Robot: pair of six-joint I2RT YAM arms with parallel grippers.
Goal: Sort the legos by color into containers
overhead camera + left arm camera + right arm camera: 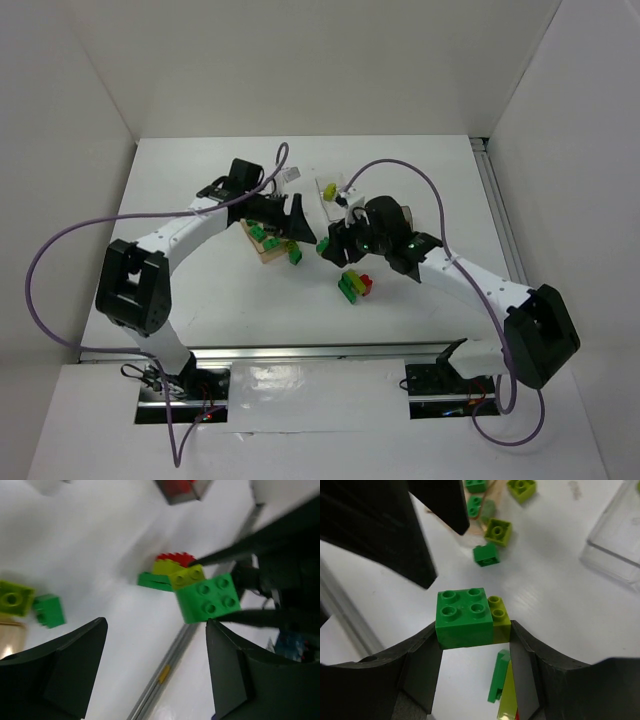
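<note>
The clear tray (332,206) (620,535) with a lime piece in it lies outward of the right gripper, so the robot will next move the right gripper outward over that tray and release the lime brick.
My right gripper (475,630) is shut on a dark green four-stud brick (463,615) joined to a lime six-stud brick (499,617), held above the table. The same pair (207,597) shows in the left wrist view just ahead of my left gripper (156,625), whose jaws stand wide open with nothing between them. In the top view the left gripper (295,222) and the right gripper (328,243) nearly meet over the table's middle. A peach tray (258,250) beside them holds green legos. A clear tray (620,535) lies further off, and a grey tray (175,499) holds red pieces.
A small pile of green, lime and red legos (353,285) lies below the right gripper. Loose green (485,554) and lime (498,531) bricks lie near the peach tray. A metal rail (165,672) runs along the table's near edge.
</note>
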